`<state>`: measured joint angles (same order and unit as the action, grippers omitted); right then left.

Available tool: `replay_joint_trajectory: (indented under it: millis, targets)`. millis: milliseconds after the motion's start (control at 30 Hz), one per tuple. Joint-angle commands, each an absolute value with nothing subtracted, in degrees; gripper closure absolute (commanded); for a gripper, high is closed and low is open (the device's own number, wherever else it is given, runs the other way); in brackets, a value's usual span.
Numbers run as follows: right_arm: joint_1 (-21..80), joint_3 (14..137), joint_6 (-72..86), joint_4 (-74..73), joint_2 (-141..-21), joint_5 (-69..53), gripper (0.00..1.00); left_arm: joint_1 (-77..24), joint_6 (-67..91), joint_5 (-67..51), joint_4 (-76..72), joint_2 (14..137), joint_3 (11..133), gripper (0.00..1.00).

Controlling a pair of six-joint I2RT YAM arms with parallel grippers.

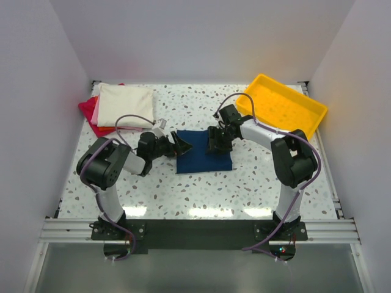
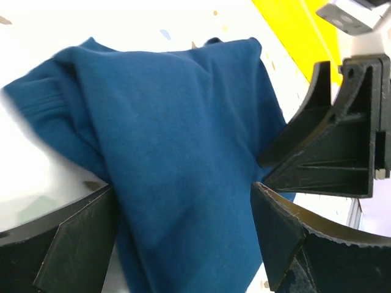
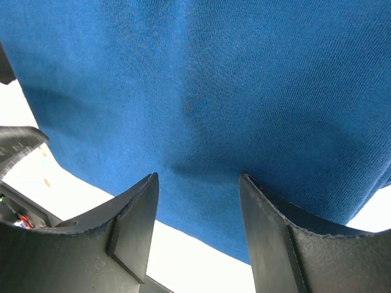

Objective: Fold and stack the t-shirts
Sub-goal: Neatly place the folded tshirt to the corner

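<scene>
I will move my left gripper farther over the folded edge of the navy blue t-shirt next, toward my right gripper.
The navy blue t-shirt lies folded into a small rectangle at the table's middle; its chest print is hidden. My left gripper is open at the shirt's left edge, its jaws spread over the blue cloth. My right gripper is open over the shirt's far right part, fingers down on the cloth. Neither jaw pair grips the fabric. A folded cream shirt lies on pink and red folded shirts at the far left.
A yellow plastic tray stands tilted at the far right; it also shows in the left wrist view. White walls close in the speckled table on three sides.
</scene>
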<state>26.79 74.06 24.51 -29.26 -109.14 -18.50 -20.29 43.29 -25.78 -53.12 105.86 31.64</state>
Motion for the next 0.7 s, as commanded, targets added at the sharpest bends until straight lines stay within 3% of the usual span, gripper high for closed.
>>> replay_joint_trajectory:
  millis: [0, 200, 300, 333, 600, 667]
  targets:
    - [26.9, 74.9, 25.0, -29.4, -109.0, -17.0, 0.41, -22.6, 44.3, -27.0, -45.0, 109.9, 29.7, 0.11]
    - [26.8, 75.2, 24.9, -29.2, -109.9, -17.2, 0.41, -24.1, 45.4, -27.7, -45.0, 111.5, 30.6, 0.13]
    - [26.8, 75.6, 24.9, -29.2, -110.0, -17.2, 0.42, -24.5, 45.4, -27.2, -43.0, 113.2, 32.5, 0.23]
    - [26.8, 75.6, 24.9, -29.2, -110.1, -17.2, 0.42, -24.6, 45.1, -27.1, -42.1, 113.5, 33.1, 0.32]
    - [26.8, 75.8, 24.7, -29.4, -110.0, -17.1, 0.41, -24.7, 42.0, -23.0, -32.6, 115.0, 39.1, 0.72]
    - [26.8, 75.9, 24.5, -29.7, -109.8, -17.1, 0.41, -24.7, 39.5, -20.6, -26.4, 114.9, 42.0, 0.95]
